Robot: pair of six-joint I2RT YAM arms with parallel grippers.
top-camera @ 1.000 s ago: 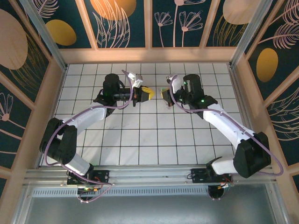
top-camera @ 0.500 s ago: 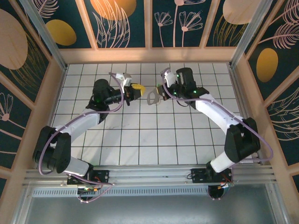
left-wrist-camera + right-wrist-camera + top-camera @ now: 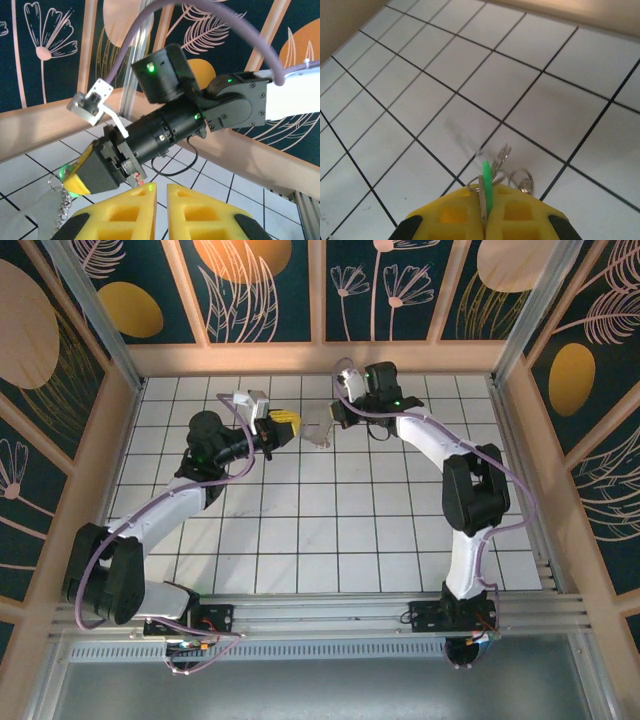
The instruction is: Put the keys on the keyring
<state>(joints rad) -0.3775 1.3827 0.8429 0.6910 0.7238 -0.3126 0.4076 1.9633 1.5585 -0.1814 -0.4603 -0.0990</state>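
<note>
I will next draw my right gripper back, lower it and let go of the keys on the bare white tiles that lie below it and back toward its base.
My right gripper [image 3: 487, 194] is shut on the keys [image 3: 486, 181], a green-headed key and a flat silvery piece pinched upright between the yellow fingers. Small silvery rings of the keyring [image 3: 521, 178] hang just in front of those fingertips, above the tiles. In the top view the right gripper [image 3: 337, 423] holds the pale keyring [image 3: 318, 432] near the back of the floor. My left gripper [image 3: 289, 426] faces it from the left, a short gap away. In the left wrist view the left gripper [image 3: 161, 189] has its fingers slightly apart with nothing between them, and the green key [image 3: 64, 173] and a dangling chain [image 3: 62, 206] show at the right gripper's tip.
The white tiled floor [image 3: 330, 540] is bordered by a wooden back rail [image 3: 320, 358] and side walls. The right arm's black wrist [image 3: 165, 127] and its cable lie close in front of the left fingers. Both arm bases sit at the near edge.
The right arm has swung toward the back of the floor, and the left arm has drawn away to the left. The right gripper carried the keys and keyring back-left. The left fingers have parted slightly.
</note>
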